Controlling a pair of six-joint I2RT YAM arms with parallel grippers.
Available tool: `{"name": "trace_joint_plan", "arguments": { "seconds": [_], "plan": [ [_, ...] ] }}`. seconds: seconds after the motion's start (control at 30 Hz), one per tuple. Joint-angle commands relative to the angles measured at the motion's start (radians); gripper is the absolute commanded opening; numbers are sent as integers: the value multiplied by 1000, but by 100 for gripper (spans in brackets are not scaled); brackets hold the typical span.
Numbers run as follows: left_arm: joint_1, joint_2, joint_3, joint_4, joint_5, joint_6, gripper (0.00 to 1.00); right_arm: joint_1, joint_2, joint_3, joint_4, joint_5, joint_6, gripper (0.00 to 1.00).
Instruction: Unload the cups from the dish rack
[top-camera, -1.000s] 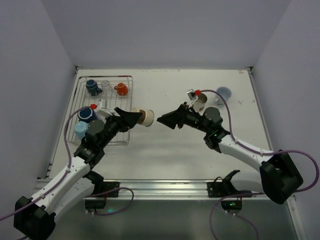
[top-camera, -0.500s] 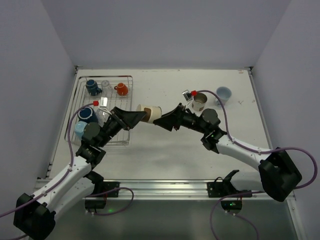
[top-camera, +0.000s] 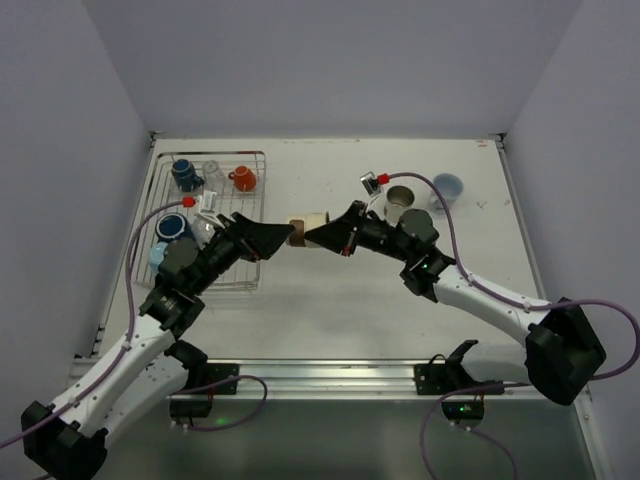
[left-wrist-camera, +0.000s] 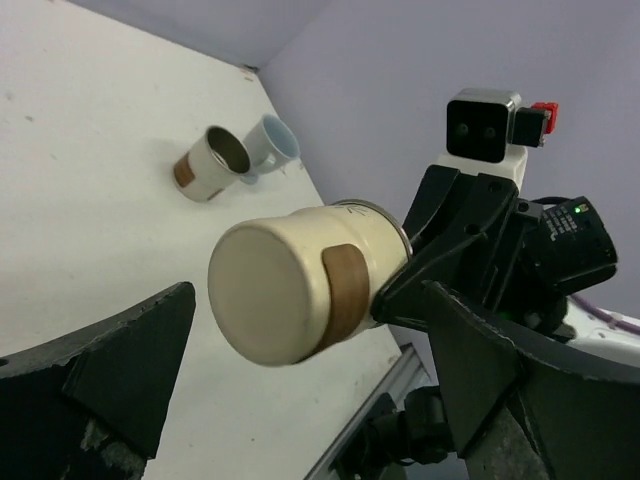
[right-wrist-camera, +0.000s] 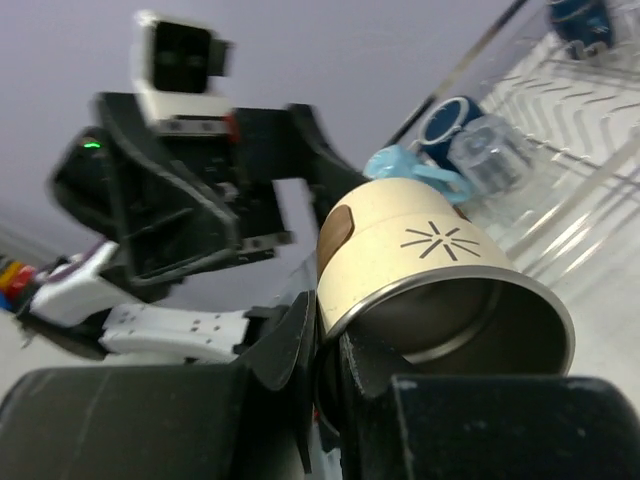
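The robot's right gripper should next swing outward, turn downward, lower its cream cup inside and then release it, because the metal-lined cup's opening (top-camera: 400, 195) is outward from the right gripper and below it.
A cream cup (top-camera: 306, 230) with a brown band hangs on its side above the table, between both arms. My right gripper (top-camera: 320, 236) is shut on its rim; in the right wrist view the cup (right-wrist-camera: 430, 260) has one finger inside and one outside, at my right gripper (right-wrist-camera: 325, 335). My left gripper (top-camera: 284, 236) is open, its fingers wide on either side of the cup's base (left-wrist-camera: 290, 290) without touching it. The dish rack (top-camera: 255, 158) at the left holds a dark blue mug (top-camera: 185, 175), a clear glass (top-camera: 211, 170), an orange mug (top-camera: 242, 178) and more cups under my left arm.
Two cups stand on the table at the back right: a metal-lined cup (top-camera: 400, 200) and a light blue cup (top-camera: 447, 187). The enclosure walls close in on three sides. A metal rail (top-camera: 330, 372) runs along the near edge.
My left gripper, which held the cream cup, has opened. My right gripper has come up to the cup and shut on its rim.
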Motion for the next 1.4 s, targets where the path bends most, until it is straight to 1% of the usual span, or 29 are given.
{"name": "trace_joint_plan", "arguments": {
  "seconds": [0.0,0.03,0.07,0.1,0.13,0.17,0.2,0.23,0.3,0.33,0.37,0.4,0.43,0.5,0.63,0.77,0.83,0.93,1.17,1.37],
  "plan": [
    [-3,-88,189,-353,-115,243,100,-9,-97,172,-440,145,-260,0],
    [-3,-105,211,-406,-139,331,100,-12,-100,219,-559,194,-317,0],
    [-3,-122,228,-456,-193,373,100,-20,-89,311,-768,273,-416,0],
    [-3,-151,254,-548,-219,407,100,-44,-76,356,-873,300,-461,0],
    [-3,-164,262,-590,-239,465,100,-58,-60,441,-956,327,-498,0],
    [-1,-173,265,-628,-294,491,100,-75,-27,483,-1098,384,-564,0],
    [-1,-193,262,-685,-307,527,100,-110,-10,519,-1162,413,-593,0],
    [-1,-202,254,-702,-317,539,100,-127,7,581,-1258,444,-618,0],
    [-1,-243,208,-712,-327,554,100,-188,68,650,-1351,533,-676,0],
    [-1,-256,190,-707,-331,559,100,-207,90,715,-1423,563,-689,0],
    [-3,-271,161,-693,-345,564,100,-240,114,746,-1452,585,-713,0],
    [-1,-291,154,-690,-350,568,100,-253,165,775,-1486,629,-727,0],
    [-1,-296,156,-690,-347,573,100,-262,194,839,-1547,659,-753,0],
    [-1,-304,164,-687,-338,582,100,-291,283,934,-1625,699,-776,0],
    [-1,-297,160,-685,-309,599,100,-323,422,1058,-1712,723,-819,0],
    [-1,-293,162,-688,-293,608,100,-348,536,1140,-1742,719,-841,0],
    [-1,-297,162,-689,-293,608,100,-348,599,1181,-1761,742,-854,0],
    [0,-304,159,-687,-287,608,100,-354,656,1229,-1772,731,-859,0],
    [0,-300,156,-687,-284,608,100,-373,733,1284,-1772,700,-870,0],
    [5,-291,157,-685,-285,604,100,-388,767,1287,-1767,685,-879,0]
  ]
}}
